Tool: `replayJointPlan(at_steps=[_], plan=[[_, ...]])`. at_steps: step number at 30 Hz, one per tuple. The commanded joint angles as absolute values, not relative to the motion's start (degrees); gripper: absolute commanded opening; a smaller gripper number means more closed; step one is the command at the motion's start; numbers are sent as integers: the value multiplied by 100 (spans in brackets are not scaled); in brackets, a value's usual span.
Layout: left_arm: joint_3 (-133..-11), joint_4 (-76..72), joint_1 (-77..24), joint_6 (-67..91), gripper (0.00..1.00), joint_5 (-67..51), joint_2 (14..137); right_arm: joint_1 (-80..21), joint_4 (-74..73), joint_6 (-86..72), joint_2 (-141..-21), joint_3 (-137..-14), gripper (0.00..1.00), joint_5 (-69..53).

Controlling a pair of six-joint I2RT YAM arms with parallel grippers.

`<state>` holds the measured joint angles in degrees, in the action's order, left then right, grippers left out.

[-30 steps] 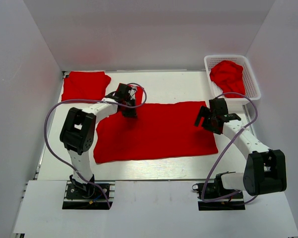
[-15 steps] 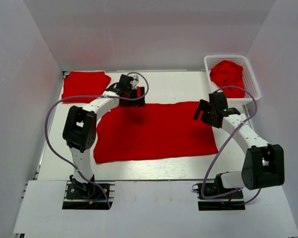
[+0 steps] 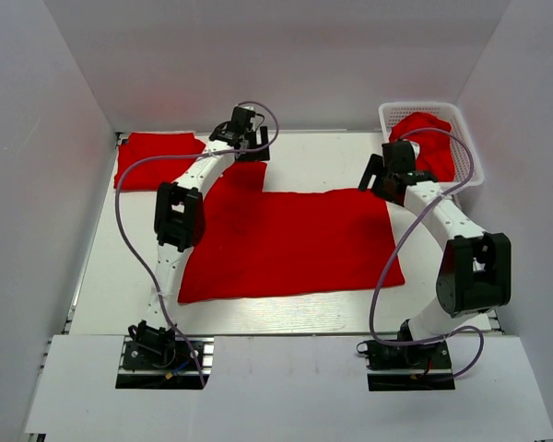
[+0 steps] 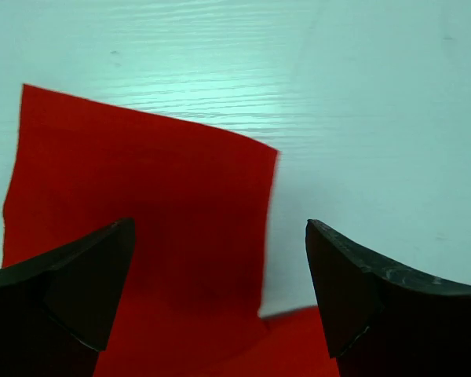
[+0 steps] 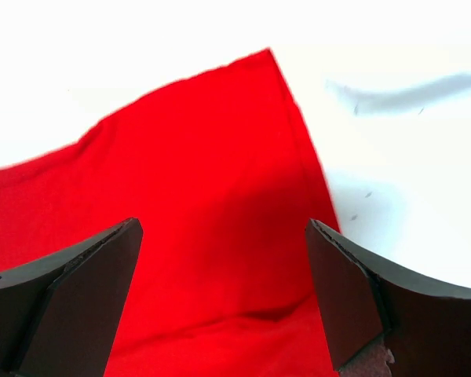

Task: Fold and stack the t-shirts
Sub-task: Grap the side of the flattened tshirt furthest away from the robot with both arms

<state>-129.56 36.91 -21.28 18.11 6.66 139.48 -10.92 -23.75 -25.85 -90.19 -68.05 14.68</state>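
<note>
I should lower my left gripper onto the sleeve's corner next, open fingers first. The corner on the basket side lies flat on the tabletop below my left gripper.
A bright red t-shirt (image 3: 286, 244) lies spread flat across the middle of the table, one sleeve (image 3: 245, 177) reaching toward the back. My left gripper (image 3: 247, 149) hovers open just beyond that sleeve. In the left wrist view the sleeve (image 4: 141, 212) lies flat under the open left gripper (image 4: 220, 228), touching neither finger. My right gripper (image 3: 376, 177) is open above the shirt's back right corner (image 5: 212, 181), with nothing held in the right gripper (image 5: 221, 228). A folded red t-shirt (image 3: 157, 157) rests at the back left. A crumpled one (image 3: 424, 138) fills the basket.
The white mesh basket (image 3: 470, 145) stands at the back right corner. White walls enclose the table on three sides. Bare white tabletop (image 3: 323, 161) shows behind the spread shirt and along its front edge. Purple cables loop off both arms.
The left gripper opened and moved toward the back over the sleeve, which stayed where it lay. The right gripper, open throughout, moved back toward the basket.
</note>
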Motion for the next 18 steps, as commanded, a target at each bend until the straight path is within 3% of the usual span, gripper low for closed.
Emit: replayJointPlan(at_steps=[1,8,18], plan=[[-12947,3676,-1881,1872,99,993,13896,-1099,-2276,-2426,-9149,-7206,90,1977],[-13430,3068,-1881,1635,99,712,14642,-1099,-2364,-2470,-9851,-7707,90,1943],[-13262,2251,-1881,1178,99,712,14643,-1099,-2276,-2435,-10239,-7989,90,1880]])
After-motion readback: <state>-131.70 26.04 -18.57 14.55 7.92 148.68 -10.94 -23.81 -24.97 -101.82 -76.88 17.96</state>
